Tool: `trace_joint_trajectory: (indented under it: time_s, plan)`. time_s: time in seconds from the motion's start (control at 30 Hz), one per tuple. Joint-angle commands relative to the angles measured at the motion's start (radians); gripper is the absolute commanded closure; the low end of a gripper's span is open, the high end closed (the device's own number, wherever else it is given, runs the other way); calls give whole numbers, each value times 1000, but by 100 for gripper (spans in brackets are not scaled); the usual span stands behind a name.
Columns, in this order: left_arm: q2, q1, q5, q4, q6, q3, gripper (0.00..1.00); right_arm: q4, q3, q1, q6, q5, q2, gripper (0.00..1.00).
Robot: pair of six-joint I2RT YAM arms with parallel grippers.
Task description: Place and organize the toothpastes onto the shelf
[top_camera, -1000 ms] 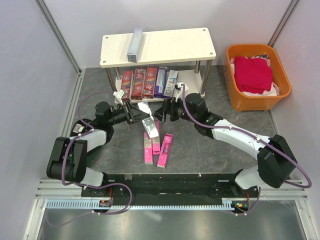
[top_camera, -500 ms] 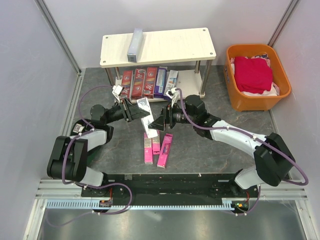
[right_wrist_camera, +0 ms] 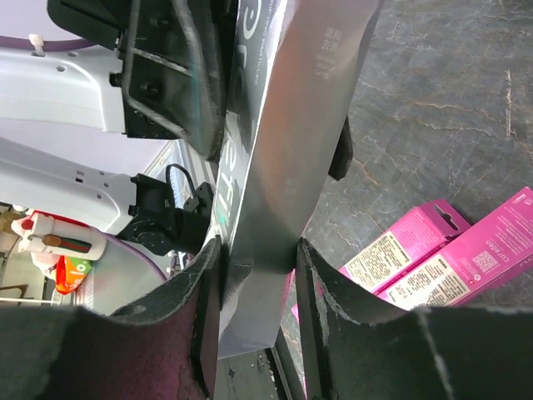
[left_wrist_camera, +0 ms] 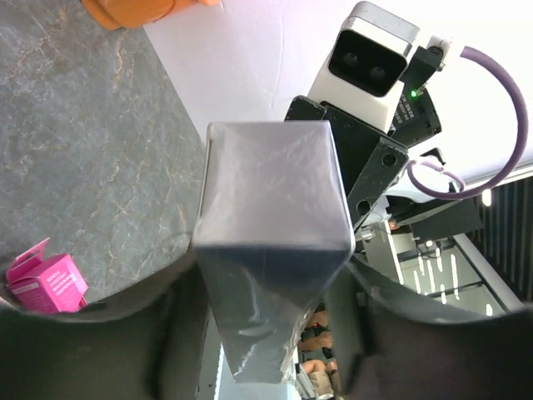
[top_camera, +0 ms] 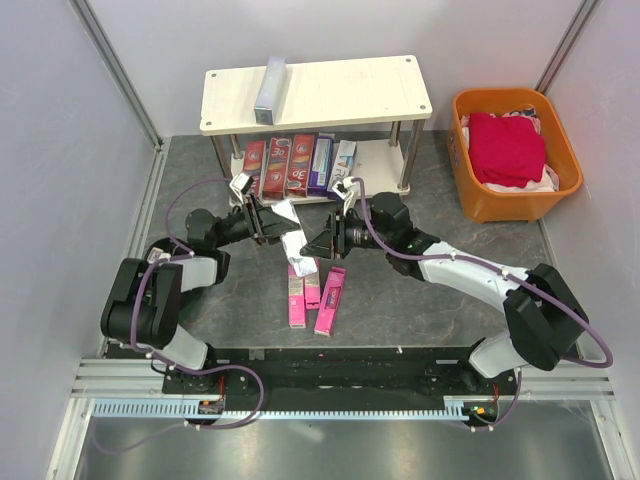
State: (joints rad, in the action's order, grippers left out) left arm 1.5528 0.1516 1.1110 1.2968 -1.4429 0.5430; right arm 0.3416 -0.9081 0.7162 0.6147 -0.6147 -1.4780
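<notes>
My right gripper will rise, carry its carton outward onto that bare strip (top_camera: 298, 91) beside the top board's silver carton and release it.
A silver-grey toothpaste carton (top_camera: 298, 255) (left_wrist_camera: 271, 208) (right_wrist_camera: 291, 125) hangs tilted above the table between both grippers. My right gripper (top_camera: 318, 243) (right_wrist_camera: 258, 308) is shut on it, both pads pressing its sides. My left gripper (top_camera: 268, 220) (left_wrist_camera: 266, 333) is open around the carton's other end, with gaps on both sides. Three pink cartons (top_camera: 312, 290) (right_wrist_camera: 466, 258) (left_wrist_camera: 46, 283) lie on the table just below. The shelf (top_camera: 340, 95) stands at the back, with another silver carton (top_camera: 270, 88) on top. Red cartons (top_camera: 275, 165), a purple one (top_camera: 320, 162) and a white one (top_camera: 343, 165) lie on its lower board.
An orange basket (top_camera: 515, 150) with red cloth sits at the back right, beside the shelf. Grey walls close in on the left and right. Most of the shelf's top board to the right of the silver carton is bare.
The right gripper has closed on the silver carton. The left gripper, shut on it before, has opened. The right arm shifted slightly to the front, while the carton hardly moved.
</notes>
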Motion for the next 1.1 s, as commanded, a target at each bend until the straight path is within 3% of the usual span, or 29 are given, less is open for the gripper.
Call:
trace_joint_trajectory:
  time_s: [0.0,0.07,0.27,0.33,0.53,0.73,1.07]
  plan:
    - [-65,-1,13,221,36,3,24,25,-35,3,-23,20,59,69]
    - [-115,-1,1,133,126,3,17,-1,-57,3,-38,46,67,70]
    - [-308,-1,-131,-478,504,17,8,-76,-123,2,-69,89,78,72]
    - [-390,-1,-202,-696,629,41,7,-93,-150,0,-73,93,78,72]
    - [-557,-1,-425,-1075,841,106,5,-131,-247,-3,-92,113,76,72]
    - [-637,-1,-582,-1226,917,158,5,-197,-385,-14,-141,153,67,72]
    - [-626,-1,-639,-1291,926,236,5,-262,-672,-63,-152,185,-67,72]
